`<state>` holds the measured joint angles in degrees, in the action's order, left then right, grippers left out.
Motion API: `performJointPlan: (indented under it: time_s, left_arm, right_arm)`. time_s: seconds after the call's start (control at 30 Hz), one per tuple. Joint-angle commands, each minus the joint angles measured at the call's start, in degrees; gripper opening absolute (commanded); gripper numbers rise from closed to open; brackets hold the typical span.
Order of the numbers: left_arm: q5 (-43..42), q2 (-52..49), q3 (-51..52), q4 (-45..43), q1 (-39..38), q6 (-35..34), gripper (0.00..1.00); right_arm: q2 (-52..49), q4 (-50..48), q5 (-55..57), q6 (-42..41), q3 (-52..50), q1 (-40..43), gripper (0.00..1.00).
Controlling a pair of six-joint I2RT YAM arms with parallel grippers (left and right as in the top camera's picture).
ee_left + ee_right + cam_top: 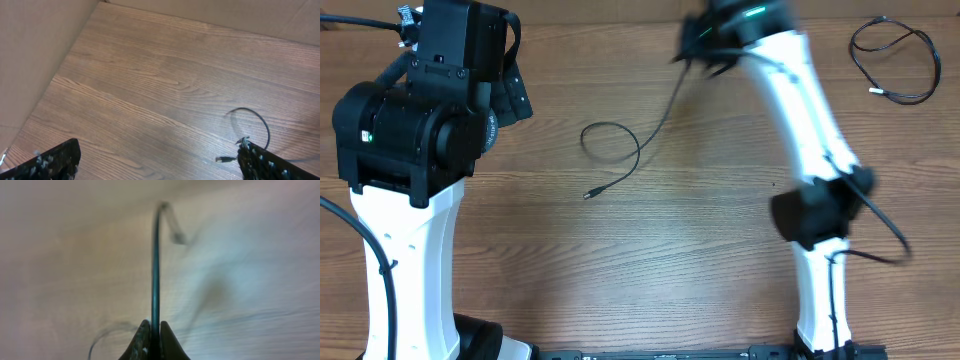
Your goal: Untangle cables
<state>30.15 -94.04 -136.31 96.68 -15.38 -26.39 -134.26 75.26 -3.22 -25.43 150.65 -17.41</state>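
I will sweep my right gripper to its right in the overhead view next, then lower and release the stretched cable. The tabletop [932, 134] beside the coiled cable is bare there.
A thin black cable [620, 150] lies on the wood table, looping in the middle with its plug end [590, 193] pointing left. Its other end rises to my right gripper [705, 45] at the far middle, which is shut on it. In the right wrist view the cable [155, 265] runs straight up from between the closed fingers [155, 332]; that view is blurred. My left gripper [155, 165] is open and empty, above the table left of the loop [255, 122] and plug [225, 159]. A second black cable [898, 60] lies coiled at the far right.
The left arm's black and white body [415, 140] covers the left side of the table. The right arm [810, 150] stretches across the right side. A cardboard wall [35, 60] borders the table in the left wrist view.
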Motion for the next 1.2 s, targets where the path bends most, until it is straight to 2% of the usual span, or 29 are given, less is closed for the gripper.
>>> performJointPlan:
  time_s: [0.0, 0.23, 0.5, 0.7, 0.93, 1.1, 1.17]
  left_arm:
    - [-0.22, 0.00, 0.09, 0.09, 0.00, 1.11, 1.00]
    - [-0.90, -0.04, 0.09, 0.09, 0.00, 1.11, 1.00]
    - [-1.33, -0.04, 0.09, 0.09, 0.00, 1.07, 1.00]
    - [-3.50, -0.04, 0.09, 0.11, 0.00, 1.09, 1.00]
    - [-4.17, -0.04, 0.09, 0.11, 0.00, 1.07, 1.00]
    - [-4.33, -0.04, 0.09, 0.09, 0.00, 1.07, 1.00]
    - [-4.37, -0.04, 0.09, 0.11, 0.00, 1.07, 1.00]
  right_arm:
    - [9.77, 2.58, -1.01, 8.57, 12.20, 8.31, 0.04]
    - [15.15, -2.64, -1.62, 16.39, 20.96, 24.76, 0.04]
    - [14.56, -11.96, -3.82, 18.27, 17.73, 42.45, 0.04]
    - [14.53, -20.52, -8.39, 18.25, 6.36, 51.43, 0.04]
    - [14.53, -25.40, -9.11, 18.27, -9.68, 54.77, 0.04]
    - [14.53, -33.03, -9.03, 18.23, -26.05, 54.77, 0.04]
    - [14.53, -39.15, -8.68, 18.21, -38.73, 54.71, 0.04]
